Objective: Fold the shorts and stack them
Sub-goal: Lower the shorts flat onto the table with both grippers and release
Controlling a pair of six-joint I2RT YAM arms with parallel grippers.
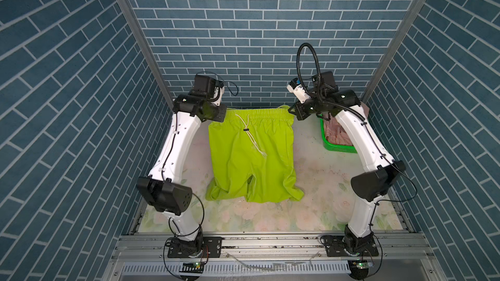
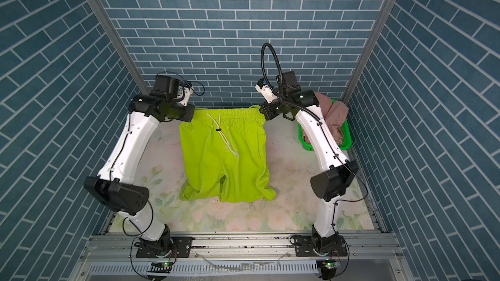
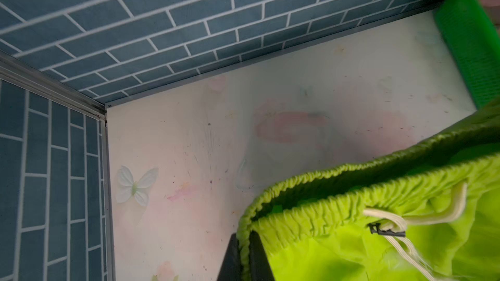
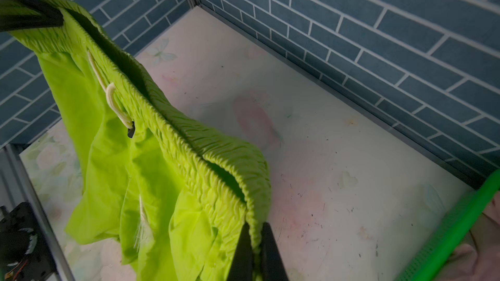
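Observation:
Only the hems of the shorts touch the table, so my left gripper should next go down with its corner of the shorts' waistband onto the bare table before the back wall and let go of it.
The lime-green shorts hang by their waistband, stretched between both grippers near the back wall, and the leg hems rest crumpled on the table. A white drawstring dangles down the front. My left gripper is shut on one waistband corner. At the opposite corner my right gripper pinches the gathered elastic. The dusty-pink shorts lie bunched in the basket, partly behind the right arm.
A bright green perforated basket stands at the back right corner. Blue brick-pattern walls close in three sides. The floral tabletop reaches to a metal rail at the front.

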